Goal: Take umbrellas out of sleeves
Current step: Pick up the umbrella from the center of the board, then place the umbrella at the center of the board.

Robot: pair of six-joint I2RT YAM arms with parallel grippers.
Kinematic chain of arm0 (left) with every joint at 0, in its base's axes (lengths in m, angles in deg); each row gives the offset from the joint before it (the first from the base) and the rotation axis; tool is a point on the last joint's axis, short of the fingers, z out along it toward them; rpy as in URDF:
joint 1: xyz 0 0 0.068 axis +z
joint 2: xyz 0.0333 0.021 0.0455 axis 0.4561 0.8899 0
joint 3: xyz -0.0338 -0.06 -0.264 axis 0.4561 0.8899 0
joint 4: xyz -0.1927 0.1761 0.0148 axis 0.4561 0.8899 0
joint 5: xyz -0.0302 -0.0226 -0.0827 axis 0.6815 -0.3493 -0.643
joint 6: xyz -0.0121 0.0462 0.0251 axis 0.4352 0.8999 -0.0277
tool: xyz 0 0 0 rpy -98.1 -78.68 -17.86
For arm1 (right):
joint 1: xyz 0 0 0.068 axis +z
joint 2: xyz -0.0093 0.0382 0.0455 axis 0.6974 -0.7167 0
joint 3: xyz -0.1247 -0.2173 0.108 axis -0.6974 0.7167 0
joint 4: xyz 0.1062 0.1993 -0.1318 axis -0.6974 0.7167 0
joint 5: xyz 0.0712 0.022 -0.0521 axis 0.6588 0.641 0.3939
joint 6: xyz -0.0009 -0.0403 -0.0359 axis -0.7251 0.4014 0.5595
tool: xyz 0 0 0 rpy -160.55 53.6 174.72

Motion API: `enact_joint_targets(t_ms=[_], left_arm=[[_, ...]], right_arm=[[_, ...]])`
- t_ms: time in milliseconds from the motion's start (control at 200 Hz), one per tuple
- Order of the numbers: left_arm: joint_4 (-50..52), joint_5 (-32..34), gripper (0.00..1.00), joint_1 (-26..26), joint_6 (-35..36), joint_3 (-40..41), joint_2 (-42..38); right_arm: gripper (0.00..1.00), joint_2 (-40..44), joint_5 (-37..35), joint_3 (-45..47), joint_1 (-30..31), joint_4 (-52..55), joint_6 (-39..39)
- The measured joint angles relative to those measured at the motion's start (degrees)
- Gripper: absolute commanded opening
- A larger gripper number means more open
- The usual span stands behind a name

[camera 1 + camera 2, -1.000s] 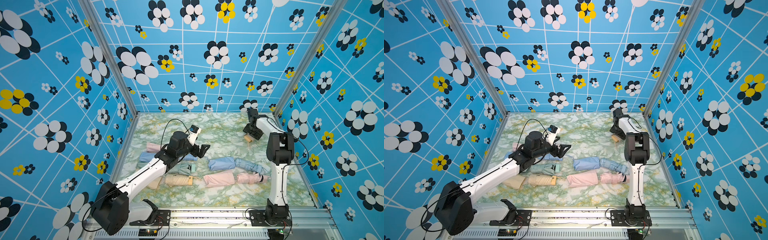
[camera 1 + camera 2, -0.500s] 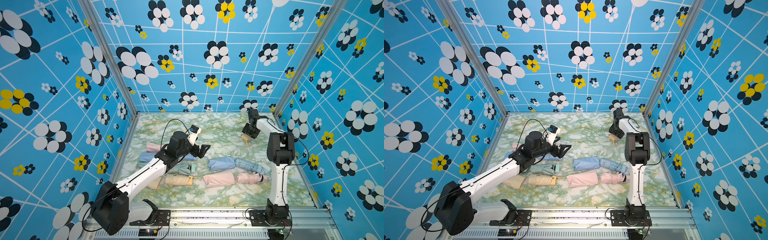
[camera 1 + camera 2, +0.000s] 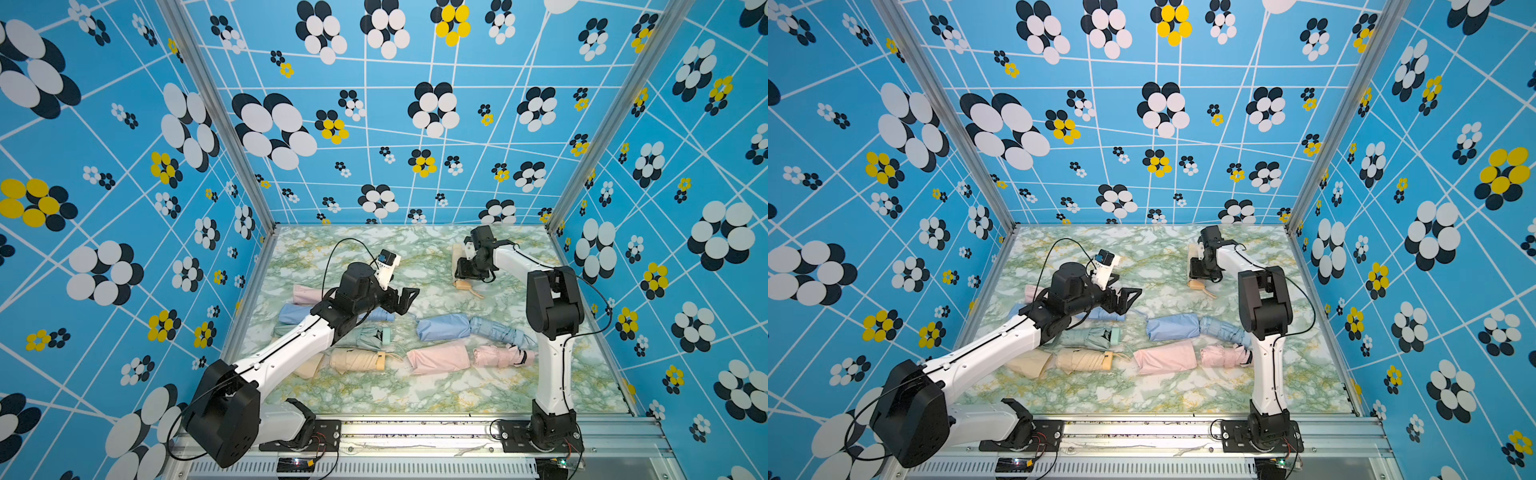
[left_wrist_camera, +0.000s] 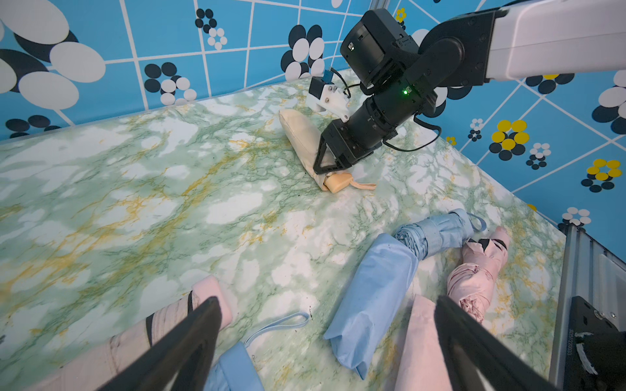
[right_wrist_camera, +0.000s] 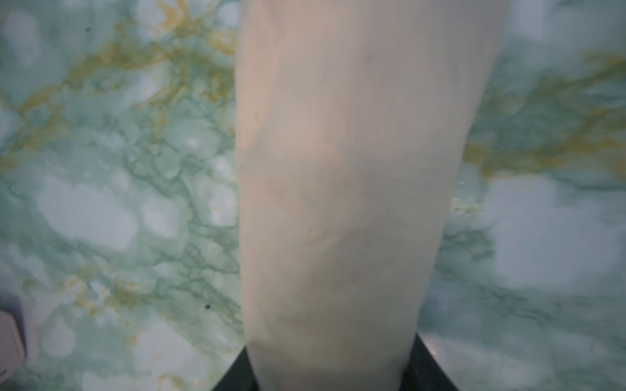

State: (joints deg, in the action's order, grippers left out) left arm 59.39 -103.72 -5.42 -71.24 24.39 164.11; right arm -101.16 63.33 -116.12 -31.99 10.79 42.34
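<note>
I should next move my right gripper back toward the blue sleeve (image 3: 442,326), turn the beige sleeve (image 3: 457,253) alongside it, and let go there, since the tabletop there is bare.
At the back right a beige sleeve (image 3: 457,253) (image 3: 1192,251) (image 4: 298,132) lies on the table. The beige umbrella's handle (image 3: 461,285) (image 4: 337,181) sticks out of its near end. My right gripper (image 3: 466,275) (image 3: 1200,274) (image 4: 325,167) (image 5: 333,372) is shut on this sleeve (image 5: 338,169), which fills the gap between the fingers. My left gripper (image 3: 405,301) (image 3: 1129,299) (image 4: 327,301) hovers open and holds nothing above mid-table. Near the front, a blue umbrella (image 3: 496,330) lies at the end of a blue sleeve (image 3: 442,326), and a pink umbrella (image 3: 496,355) lies beside a pink sleeve (image 3: 438,359).
Under and beside my left arm lie a beige umbrella (image 3: 357,359), a mint umbrella (image 3: 372,334) and pink (image 3: 305,293) and blue (image 3: 291,311) bundles. Patterned walls close in three sides. A metal rail (image 3: 415,428) runs along the front. My right arm's upright link (image 3: 550,374) stands by the pink umbrella.
My right gripper has narrowed onto the beige sleeve and shifted left, and the handle has shifted left with it. The left arm has stayed still and open.
</note>
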Motion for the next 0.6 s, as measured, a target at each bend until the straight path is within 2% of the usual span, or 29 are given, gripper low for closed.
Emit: enact_joint_targets(t_ms=[300,395,600], left_arm=[[-0.35,2.4,0.99,1.51,-3.43,0.07,0.04],[-1.42,2.54,0.99,2.8,-5.35,0.46,0.02],[-3.34,2.08,0.99,5.68,-9.86,2.38,0.02]], right_arm=[[0.38,3.89,3.06,2.73,3.1,4.35,21.24],[0.33,4.7,3.72,2.73,4.42,6.08,28.06],[0.34,7.02,4.52,5.92,7.58,8.63,44.19]])
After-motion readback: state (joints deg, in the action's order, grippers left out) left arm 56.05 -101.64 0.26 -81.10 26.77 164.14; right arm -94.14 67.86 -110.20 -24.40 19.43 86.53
